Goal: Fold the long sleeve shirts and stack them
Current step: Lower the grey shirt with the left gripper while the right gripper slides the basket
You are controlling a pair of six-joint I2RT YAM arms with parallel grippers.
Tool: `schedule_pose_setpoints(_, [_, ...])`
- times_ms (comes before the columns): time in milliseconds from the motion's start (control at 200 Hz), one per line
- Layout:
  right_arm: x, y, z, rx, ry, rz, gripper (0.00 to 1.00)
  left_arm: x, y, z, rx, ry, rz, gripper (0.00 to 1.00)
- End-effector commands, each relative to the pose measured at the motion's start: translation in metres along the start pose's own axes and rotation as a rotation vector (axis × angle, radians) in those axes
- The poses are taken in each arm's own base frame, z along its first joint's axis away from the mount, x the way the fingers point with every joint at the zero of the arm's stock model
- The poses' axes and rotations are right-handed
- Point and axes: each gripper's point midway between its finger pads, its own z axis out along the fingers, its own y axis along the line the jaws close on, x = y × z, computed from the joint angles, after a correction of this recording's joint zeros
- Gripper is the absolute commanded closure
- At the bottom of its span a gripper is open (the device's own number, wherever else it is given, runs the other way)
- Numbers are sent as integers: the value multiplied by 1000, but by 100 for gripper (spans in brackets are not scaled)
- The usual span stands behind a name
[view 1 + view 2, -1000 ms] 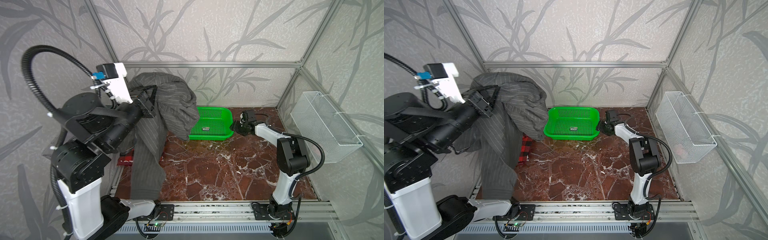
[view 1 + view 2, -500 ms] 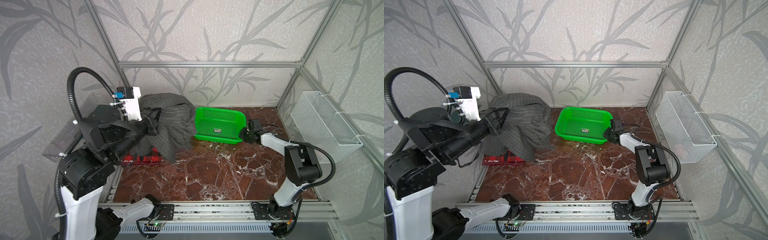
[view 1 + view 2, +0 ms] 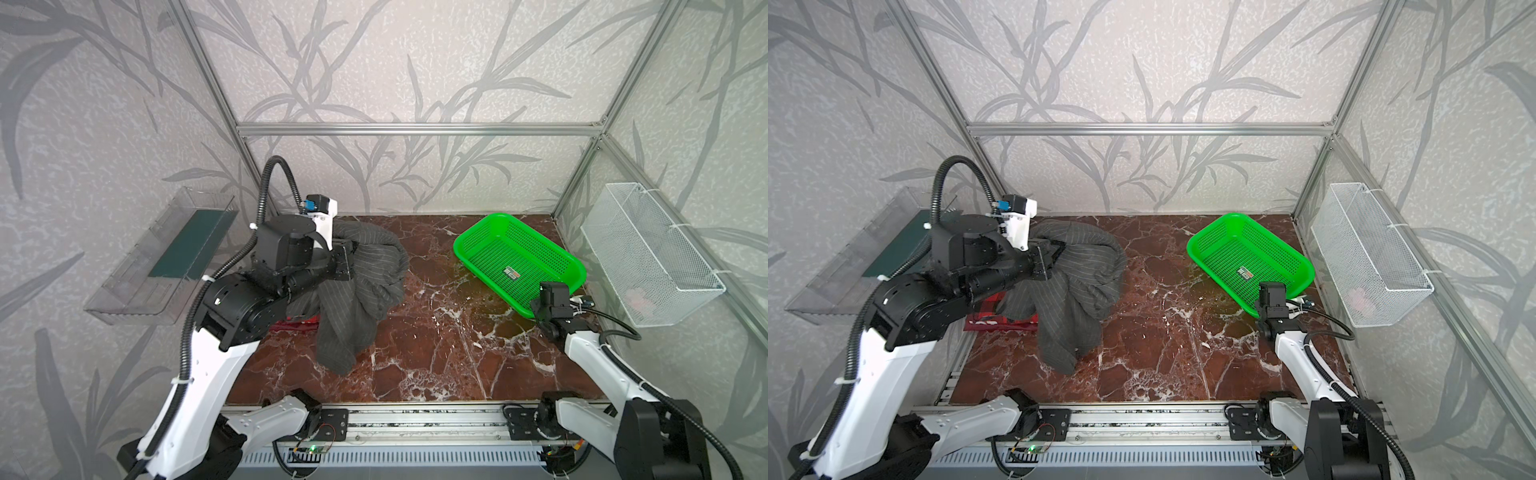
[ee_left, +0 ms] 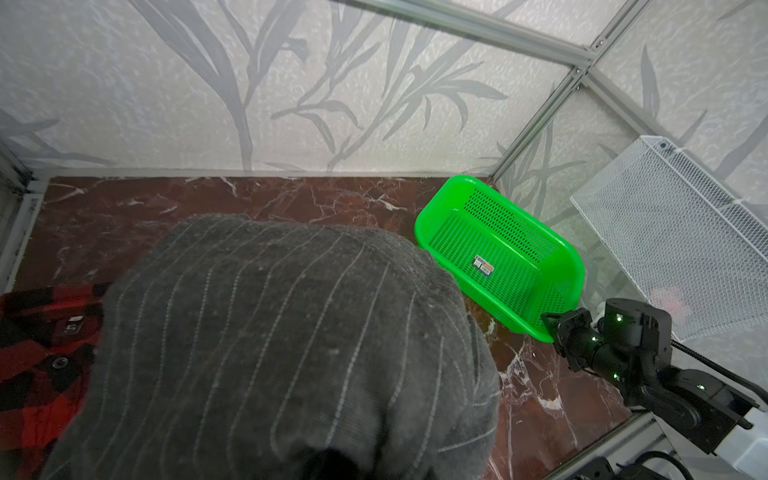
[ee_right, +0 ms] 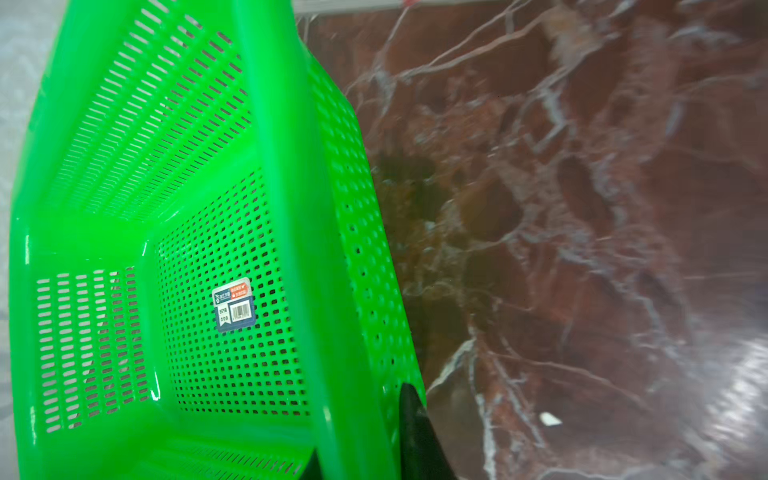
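My right gripper swings the diagonal green basket outward into the table's bare back corner (image 3: 544, 226) by the wire basket next, then releases the green basket's rim.
The charcoal pinstriped long sleeve shirt (image 3: 365, 291) (image 3: 1075, 299) hangs bunched from my left gripper (image 3: 349, 257) (image 3: 1054, 253), which is shut on its upper folds; its lower end rests on the marble table. In the left wrist view this shirt (image 4: 270, 332) covers the fingers. The red-and-black plaid shirt (image 3: 297, 324) (image 3: 992, 320) (image 4: 33, 353) lies on the table at the left, mostly hidden under the arm and the charcoal cloth. My right gripper (image 3: 536, 309) (image 3: 1260, 309) (image 5: 357, 457) is shut on the rim of a green basket (image 3: 473, 232) (image 3: 1192, 245) (image 5: 270, 166).
The green basket (image 4: 424, 224) stands diagonally at the back right and holds nothing but a sticker. A white wire basket (image 3: 652, 257) hangs on the right wall, a clear plastic tray (image 3: 166, 257) on the left wall. An aluminium rail (image 3: 415, 415) runs along the front edge.
The left arm came down with the charcoal shirt, which now touches the table. The right gripper closed on the basket's rim and dragged it to the right and nearer.
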Motion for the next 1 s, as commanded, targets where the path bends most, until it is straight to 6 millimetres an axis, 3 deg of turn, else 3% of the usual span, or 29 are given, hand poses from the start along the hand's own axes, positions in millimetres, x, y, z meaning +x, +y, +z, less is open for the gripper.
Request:
schedule_pose_setpoints(0, [-24,-14,2,49,-101,188,100,-7,-14,-1,74,-39,-15,100])
schedule_pose_setpoints(180, [-25,-32,21,100,-84,360,100,12,-12,16,77,16,-21,100])
schedule_pose_setpoints(660, [-36,-18,63,161,-101,480,100,67,-22,71,112,176,-9,100])
schedule_pose_setpoints(820, [-36,-6,68,123,-74,469,79,75,-29,81,116,202,26,100])
schedule_pose_setpoints(900, [-33,-2,66,98,-51,465,63,79,-33,86,129,213,32,100])
schedule_pose_setpoints(995, [-30,4,58,64,-16,450,52,88,-39,94,149,241,44,100])
